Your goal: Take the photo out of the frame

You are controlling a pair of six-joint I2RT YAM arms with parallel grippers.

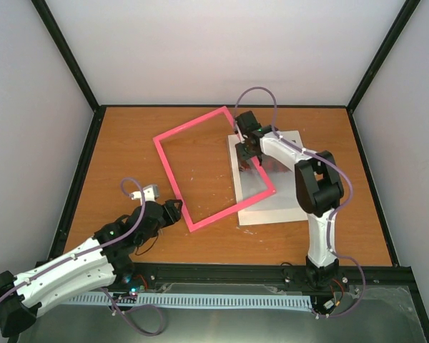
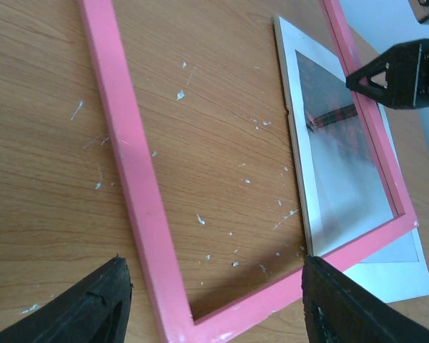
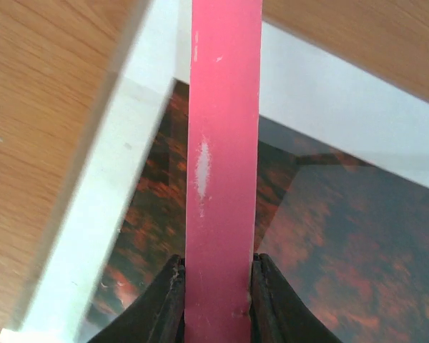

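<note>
Next, my right gripper moves the frame bar [image 3: 222, 143] to the left in the top view onto bare wood and releases it, as the frame bar crosses the photo.
The frame [image 1: 174, 182] is a bright pink rectangle lying askew mid-table, with bare wood showing through its opening. My right gripper [image 1: 244, 138] is shut on its far right bar; in the right wrist view the black fingers [image 3: 164, 307] press both sides of the pink frame bar [image 3: 222, 143]. The photo [image 1: 254, 175], glossy grey with a white border and dark red reflections, lies flat under that side of the frame [image 2: 129, 179]. It also shows as the photo [image 2: 339, 164] and photo [image 3: 343, 243]. My left gripper [image 1: 177, 209] is open at the frame's near corner, empty, left gripper [image 2: 214, 268].
A plain white border runs all round the photo. Small white flecks [image 2: 200, 220] dot the wooden table [image 1: 129, 143]. Black rails edge the table, with walls behind them.
</note>
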